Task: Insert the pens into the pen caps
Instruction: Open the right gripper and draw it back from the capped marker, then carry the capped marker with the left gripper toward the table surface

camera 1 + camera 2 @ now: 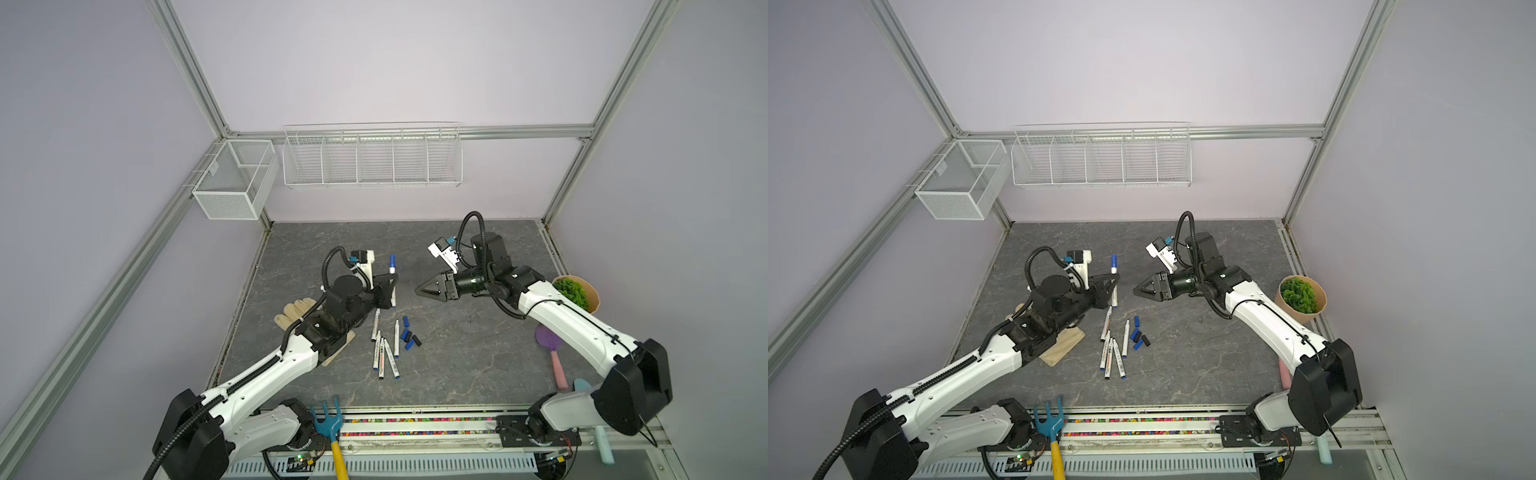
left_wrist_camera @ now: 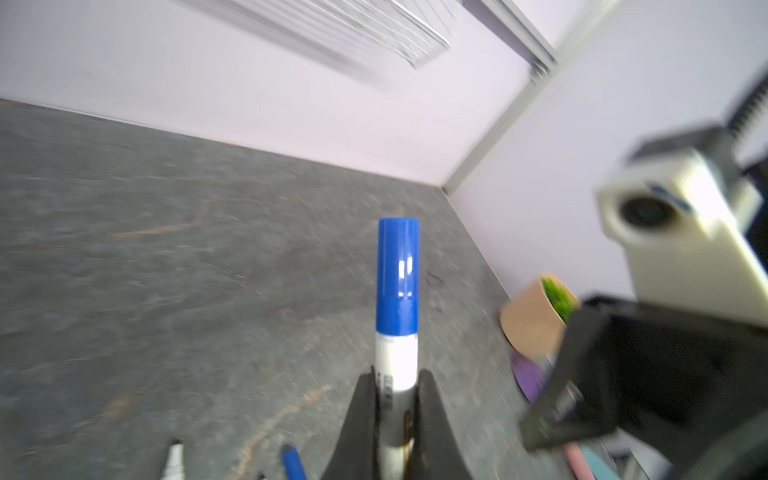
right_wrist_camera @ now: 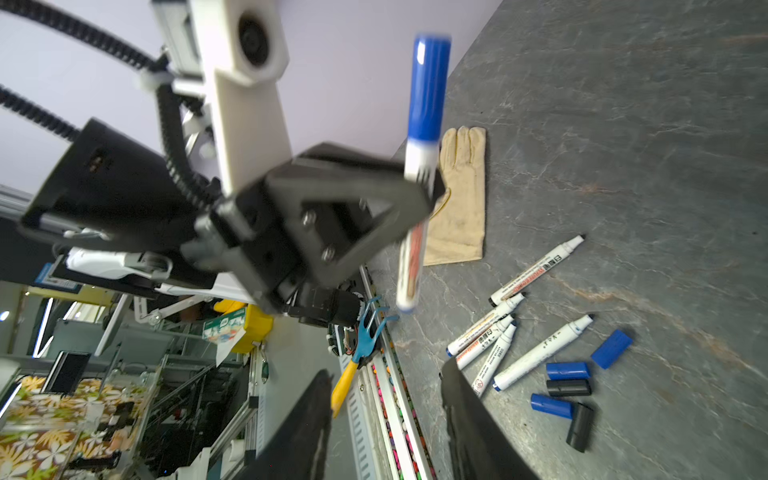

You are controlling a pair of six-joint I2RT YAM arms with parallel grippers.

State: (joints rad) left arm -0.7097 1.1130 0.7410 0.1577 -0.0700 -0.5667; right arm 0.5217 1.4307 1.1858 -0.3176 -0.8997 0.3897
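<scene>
Next, my left gripper tilts down, lowers the pen's white body onto bare table beyond the uncapped pens and releases it, since its blue cap (image 1: 392, 261) is on.
My left gripper (image 1: 392, 279) (image 1: 1115, 281) (image 2: 397, 376) is shut on the white barrel of a pen (image 2: 397, 361) (image 3: 415, 232), held upright above the table. A blue pen cap (image 1: 392, 261) (image 1: 1113, 261) (image 2: 397, 274) (image 3: 428, 83) sits on that pen's upper end. My right gripper (image 1: 417, 291) (image 1: 1136, 291) (image 3: 387, 370) hangs just right of it, apart from it, open with nothing between its fingers. Several uncapped pens (image 1: 384, 349) (image 1: 1113, 349) (image 3: 498, 332) lie side by side on the grey table. Several loose blue and black pen caps (image 1: 409, 332) (image 1: 1139, 334) (image 3: 567, 387) lie right beside them.
A tan glove (image 1: 297, 311) (image 3: 461, 195) lies under the left arm. A potted plant (image 1: 577, 293) and a purple spatula (image 1: 548, 336) are at the right edge. A blue garden fork (image 1: 330, 424) rests at the front rail. Wire baskets (image 1: 372, 158) hang on the back wall.
</scene>
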